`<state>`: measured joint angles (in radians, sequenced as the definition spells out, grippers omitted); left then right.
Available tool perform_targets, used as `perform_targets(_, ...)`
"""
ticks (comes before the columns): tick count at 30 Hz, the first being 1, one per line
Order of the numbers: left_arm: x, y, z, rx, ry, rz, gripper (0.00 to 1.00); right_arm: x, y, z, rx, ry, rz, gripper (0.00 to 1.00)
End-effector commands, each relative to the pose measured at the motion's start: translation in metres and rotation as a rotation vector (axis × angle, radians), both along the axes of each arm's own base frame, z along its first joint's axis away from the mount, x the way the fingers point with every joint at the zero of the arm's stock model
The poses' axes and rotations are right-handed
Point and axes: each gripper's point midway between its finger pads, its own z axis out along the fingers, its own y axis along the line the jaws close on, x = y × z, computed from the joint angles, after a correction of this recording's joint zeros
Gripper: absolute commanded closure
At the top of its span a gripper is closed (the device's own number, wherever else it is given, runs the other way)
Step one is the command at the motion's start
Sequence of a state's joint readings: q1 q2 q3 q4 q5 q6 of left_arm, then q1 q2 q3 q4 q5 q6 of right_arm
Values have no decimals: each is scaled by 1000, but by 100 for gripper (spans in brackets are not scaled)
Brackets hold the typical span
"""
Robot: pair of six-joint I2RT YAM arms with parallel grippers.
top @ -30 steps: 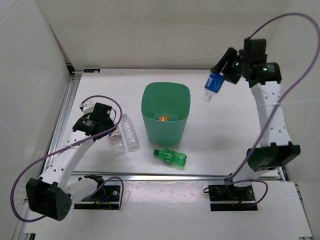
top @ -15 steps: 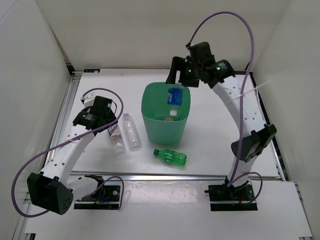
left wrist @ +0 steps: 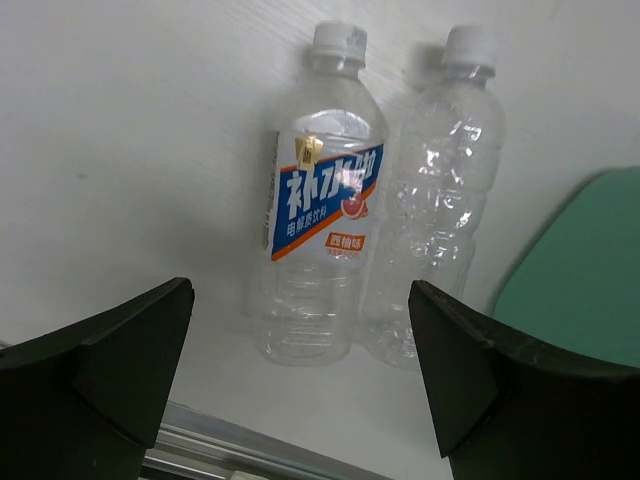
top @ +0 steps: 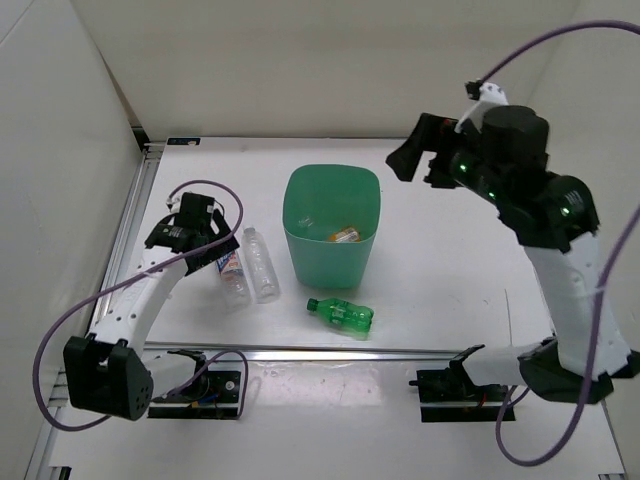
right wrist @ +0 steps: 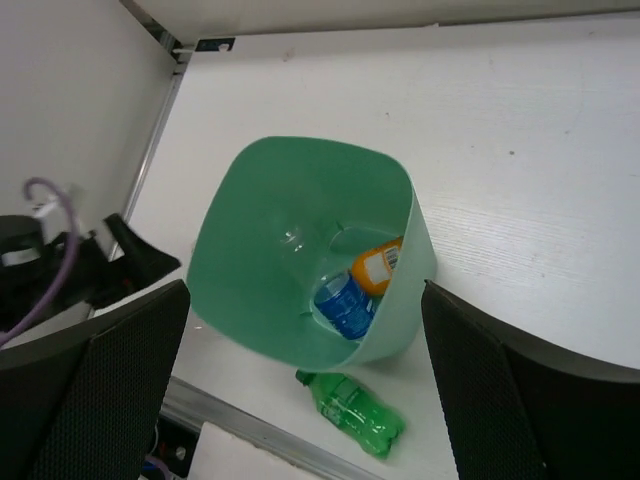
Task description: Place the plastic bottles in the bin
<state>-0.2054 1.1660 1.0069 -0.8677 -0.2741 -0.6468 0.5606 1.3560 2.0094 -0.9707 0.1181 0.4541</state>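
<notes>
Next, the left gripper lowers its open fingers astride the clear bottle's label and closes, as the clear bottle's red-white-blue label (top: 230, 266) lies below it, in line between them.
The green bin (top: 330, 266) stands mid-table. Inside it lie an orange bottle (right wrist: 378, 265) and a blue-labelled clear bottle (right wrist: 345, 305). A green bottle (top: 342, 315) lies on its side just in front of the bin. Left of the bin, two clear bottles lie side by side: one with a red-white-blue label (left wrist: 320, 230) and a plain one (left wrist: 435, 200). My left gripper (top: 205, 245) hovers open just left of the labelled bottle, holding nothing. My right gripper (top: 420, 165) is open and empty, high up to the right of the bin and looking down into it (right wrist: 305, 300).
White walls close in the table at the back and on both sides. A metal rail (top: 350, 352) runs along the near edge, and another rail (top: 135, 215) runs down the left side. Purple cables loop off both arms.
My right gripper carried the blue-labelled bottle over the bin and opened. The bottle dropped in, and the arm swung back to the right. The left gripper edged slightly back-left beside the clear bottles.
</notes>
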Motion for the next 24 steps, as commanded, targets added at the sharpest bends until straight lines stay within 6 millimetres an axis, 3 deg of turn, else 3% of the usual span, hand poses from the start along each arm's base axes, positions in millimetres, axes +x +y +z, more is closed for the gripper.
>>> perform_targets(1, 0, -22, -28, -100, 67, -65, 0, -6, -7, -23, -66, 60, -4, 0)
perform_targets(8, 17, -10, -47, -46, 84, 0, 0, -21, -13, -3, -68, 34, 30, 0)
perform_targets(14, 20, -4, -82, 3, 186, 31, 0, -31, -16, 13, -72, 20, 54, 0)
perform_targets(16, 20, -4, -97, 6, 228, 43, 0, -30, -16, 10, -87, 29, 58, 0)
perform_targets(19, 16, -6, -112, 8, 284, 39, 15, -30, -20, 7, -104, 41, 53, 0)
perform_targets(21, 19, -8, -110, -6, 275, 43, 34, -30, -20, 7, -104, 41, 53, 0)
perform_targets(22, 24, -5, -101, 8, 243, 52, 51, -30, -20, 7, -104, 41, 53, 0)
perform_targets(24, 42, -7, -71, -9, 141, 64, 61, -29, -21, 3, -113, 48, 45, 0)
